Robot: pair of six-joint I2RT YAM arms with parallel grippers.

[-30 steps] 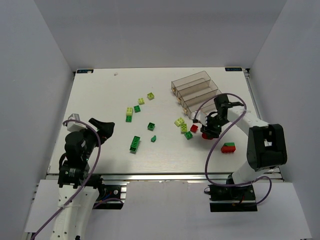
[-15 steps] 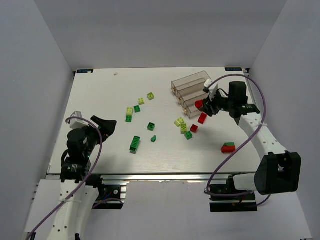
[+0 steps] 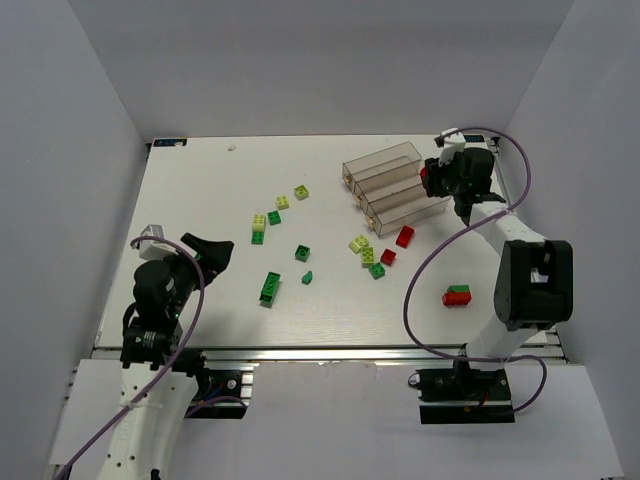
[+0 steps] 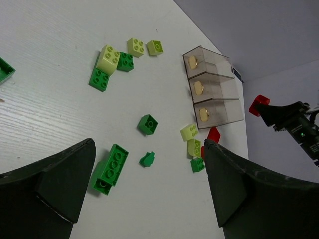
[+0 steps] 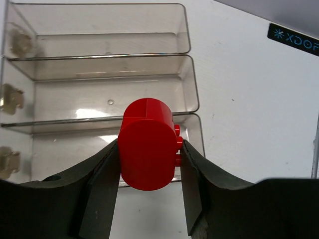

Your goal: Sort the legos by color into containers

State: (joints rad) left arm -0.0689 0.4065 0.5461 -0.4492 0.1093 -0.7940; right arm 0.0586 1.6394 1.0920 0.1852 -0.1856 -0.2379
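My right gripper brings the red lego down next, with a slight shift toward the nearest bin's end away from its tab.
My right gripper (image 3: 431, 178) is shut on a rounded red lego (image 5: 147, 144) and holds it above the right-hand end of the containers (image 3: 395, 185), over the bin nearest the arms. The three clear bins (image 5: 99, 69) show no bricks inside. Other legos lie loose on the table: two red ones (image 3: 405, 236) and a yellow-green pair (image 3: 362, 247) just in front of the bins, and a long dark green brick (image 4: 110, 168) with smaller green ones (image 4: 148, 124) in the middle. My left gripper (image 3: 215, 250) is open over the table's left front, nothing between its fingers.
A red brick with a green one on top (image 3: 458, 296) lies at the front right beside the right arm's base. More yellow-green and green bricks (image 3: 270, 215) are scattered left of centre. Grey walls enclose the white table (image 3: 200, 190) on three sides.
The right gripper rose from the table by the red bricks with the red lego and swung back and to the right, over the bins' end. The left arm barely shifted.
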